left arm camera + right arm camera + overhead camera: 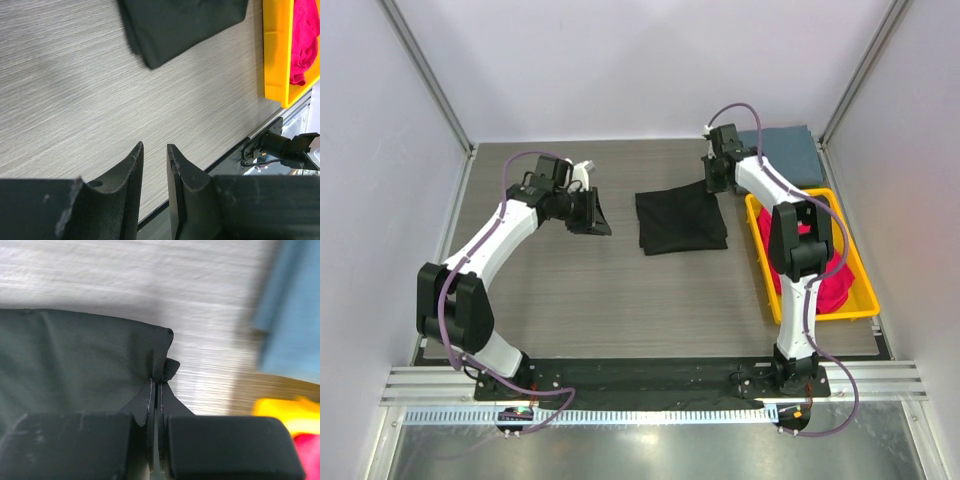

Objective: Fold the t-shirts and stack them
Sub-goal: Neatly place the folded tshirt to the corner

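The slate grey-blue t-shirt (pixel 785 152) lies folded. My right gripper needs to move outward and to the right in the top view to let go of the black t-shirt (pixel 680 218) over it.
The folded black t-shirt (pixel 680 218) lies in the middle of the table; it also shows in the left wrist view (pixel 185 25) and the right wrist view (pixel 75 360). My right gripper (pixel 156 382) is shut on its far right corner, seen from above at the shirt's back edge (pixel 712 180). My left gripper (pixel 154 147) is open and empty, hovering over bare table left of the shirt (pixel 592 212). A folded slate grey-blue t-shirt (pixel 785 152) lies at the back right. A magenta-red t-shirt (pixel 820 275) is bunched in the yellow tray (pixel 825 318).
The yellow tray stands at the right edge of the table, its corner in the left wrist view (pixel 275 55). Metal frame posts rise at the back left (pixel 430 80) and back right (pixel 860 70). White walls surround the table.
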Robot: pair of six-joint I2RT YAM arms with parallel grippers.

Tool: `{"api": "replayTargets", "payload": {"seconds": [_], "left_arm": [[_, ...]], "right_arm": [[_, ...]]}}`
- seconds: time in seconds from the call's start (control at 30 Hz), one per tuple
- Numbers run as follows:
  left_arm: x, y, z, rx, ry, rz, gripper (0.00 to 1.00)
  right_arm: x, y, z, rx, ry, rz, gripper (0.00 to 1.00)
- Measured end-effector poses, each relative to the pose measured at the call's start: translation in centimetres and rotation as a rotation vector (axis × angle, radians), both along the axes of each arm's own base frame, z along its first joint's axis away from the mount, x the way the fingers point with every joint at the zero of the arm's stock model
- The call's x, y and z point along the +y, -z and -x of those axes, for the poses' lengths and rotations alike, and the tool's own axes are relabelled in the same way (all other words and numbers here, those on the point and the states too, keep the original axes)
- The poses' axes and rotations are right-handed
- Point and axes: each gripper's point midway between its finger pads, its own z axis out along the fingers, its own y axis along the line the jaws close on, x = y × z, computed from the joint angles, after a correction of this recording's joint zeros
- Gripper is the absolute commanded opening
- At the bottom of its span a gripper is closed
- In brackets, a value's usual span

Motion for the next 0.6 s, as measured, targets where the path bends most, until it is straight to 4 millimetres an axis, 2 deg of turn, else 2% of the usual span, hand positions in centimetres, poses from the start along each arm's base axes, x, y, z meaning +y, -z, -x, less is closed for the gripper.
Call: {"api": "replayTargets", "payload": {"seconds": [0.2, 0.4, 0.6], "left_arm": [[0.0, 0.0, 0.0, 0.0, -0.002, -0.003, 0.27], [0.3, 0.3, 0.0, 0.005, -0.009, -0.018, 0.27], [0.5, 0.4, 0.0, 0.005, -0.013, -0.031, 0.27]], "right_arm": [[-2.6, -4.2, -1.4, -0.067, 0.03, 0.148, 0.01], [-4.4, -11.0, -3.6, -0.198, 0.063, 0.253, 0.01], [-6.0, -16.2, -5.1, -0.305, 0.087, 0.329, 0.01]]}}
